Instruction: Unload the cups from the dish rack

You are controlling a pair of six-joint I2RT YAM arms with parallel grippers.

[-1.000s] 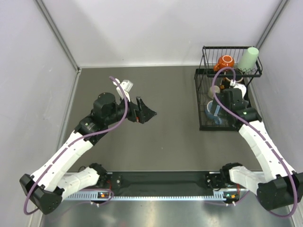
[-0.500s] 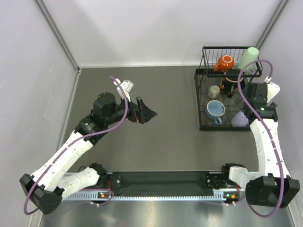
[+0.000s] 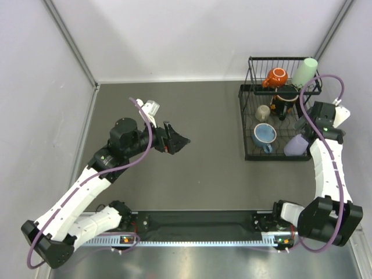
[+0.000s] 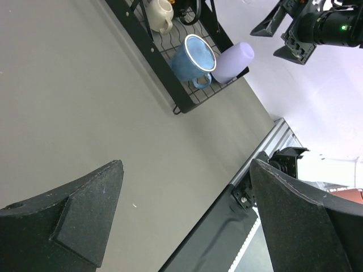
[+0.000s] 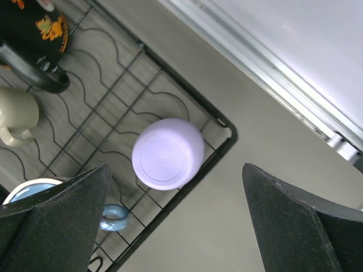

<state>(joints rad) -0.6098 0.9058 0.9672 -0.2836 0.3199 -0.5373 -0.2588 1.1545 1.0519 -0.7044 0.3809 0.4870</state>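
My right gripper moves down next and closes its fingers around the lavender tumbler's upturned base [image 3: 298, 142] [image 5: 165, 157], since the tumbler lies below it, between the open fingers.
The black wire dish rack [image 3: 243, 119] stands at the far right. Its raised basket holds the orange mug [image 3: 275, 76] and the pale green tumbler [image 3: 306, 71]. Its lower tier holds the black floral mug [image 3: 283, 104], beige mug [image 3: 263, 112], blue mug [image 3: 264, 135] and lavender tumbler [image 3: 296, 145]. My right gripper [image 3: 312, 128] is open and empty above the rack's near right corner, with the lavender tumbler [image 5: 168, 153] below, between its fingers. My left gripper [image 3: 177, 139] is open and empty over mid-table.
The right wall stands close beside the rack and my right arm. Grey tabletop [image 3: 209, 151] lies between the left gripper and the rack. A black rail [image 3: 197, 221] runs along the near edge. The left wrist view shows the rack [image 4: 164, 85] and the right gripper [image 4: 286, 31].
My right gripper has drawn back from over the rack's lower tier toward the right wall, uncovering the lavender tumbler. My left arm has shifted slightly left.
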